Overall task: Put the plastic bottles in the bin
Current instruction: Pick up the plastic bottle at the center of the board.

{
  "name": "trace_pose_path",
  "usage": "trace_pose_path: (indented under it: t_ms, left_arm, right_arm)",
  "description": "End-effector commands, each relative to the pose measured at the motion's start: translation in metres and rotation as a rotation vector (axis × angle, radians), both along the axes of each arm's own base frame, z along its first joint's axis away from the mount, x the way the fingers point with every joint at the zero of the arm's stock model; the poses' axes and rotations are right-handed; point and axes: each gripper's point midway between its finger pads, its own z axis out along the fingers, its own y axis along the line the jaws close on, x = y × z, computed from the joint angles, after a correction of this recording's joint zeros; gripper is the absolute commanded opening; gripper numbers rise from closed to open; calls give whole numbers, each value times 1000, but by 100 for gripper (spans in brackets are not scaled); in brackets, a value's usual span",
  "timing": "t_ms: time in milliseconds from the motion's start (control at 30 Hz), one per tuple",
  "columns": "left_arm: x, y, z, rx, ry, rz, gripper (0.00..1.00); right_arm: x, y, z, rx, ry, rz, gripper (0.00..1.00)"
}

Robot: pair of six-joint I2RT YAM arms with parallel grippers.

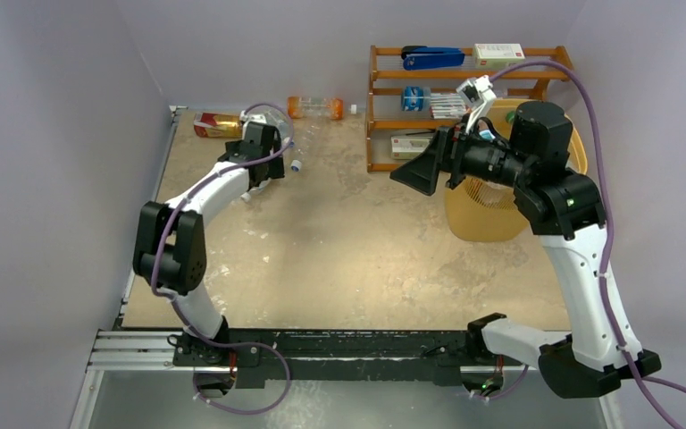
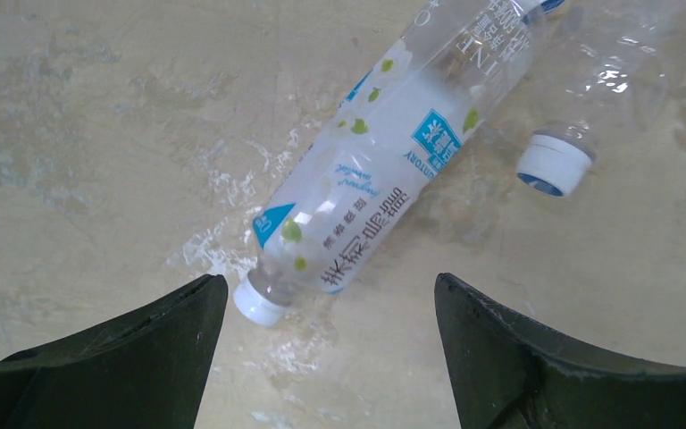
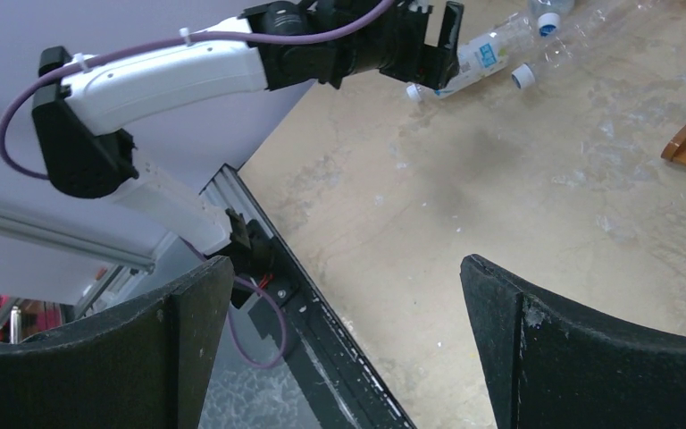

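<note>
My left gripper will next move down past the white cap (image 2: 257, 304), and then it will close around the near part of the label on the slanting bottle.
A plastic bottle with a white, blue and green label (image 2: 384, 179) lies slantwise on the table, its white cap (image 2: 257, 304) close to my left finger. My left gripper (image 2: 329, 286) hovers open just above its cap end, holding nothing. A second clear bottle (image 2: 616, 71) with a white cap lies beside it. In the top view my left gripper (image 1: 266, 170) is at the back left, with an orange-labelled bottle (image 1: 315, 107) and a red-and-yellow item (image 1: 217, 125) further back. My right gripper (image 1: 411, 179) stands open and empty, raised beside the yellow bin (image 1: 487, 219).
A brown wooden shelf rack (image 1: 464, 98) with a blue stapler and small boxes stands at the back, right behind the bin. The right arm covers much of the bin's mouth. In the right wrist view the left arm (image 3: 170, 76) and the table's near rail (image 3: 322, 313) show.
</note>
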Motion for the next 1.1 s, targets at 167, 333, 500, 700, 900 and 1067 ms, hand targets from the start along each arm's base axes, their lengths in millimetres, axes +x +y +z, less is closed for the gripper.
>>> trace_pose_path:
  t_ms: [167,333,500,700,900,1067]
  left_arm:
    - [56,23,18,143,-55,-41,86]
    - [66,21,-7,120,12,-97,86]
    - [61,4,-31,48,67,-168,85]
    - [43,-6,-45,-11,126,-207,85]
    - [24,-5,-53,-37,162,-190,85]
    - [9,-11,-68,-93,204,-175,80]
  right_arm:
    - [-11,-3,10,28,-49,-13,100]
    - [-12,-4,7,24,-43,-15,100]
    - [-9,-3,1,21,-37,-16,100]
    - [-8,-2,-7,26,-24,-12,100]
    - [-6,0,-15,36,-11,-13,100]
    - [-6,1,-19,47,-5,-12,100]
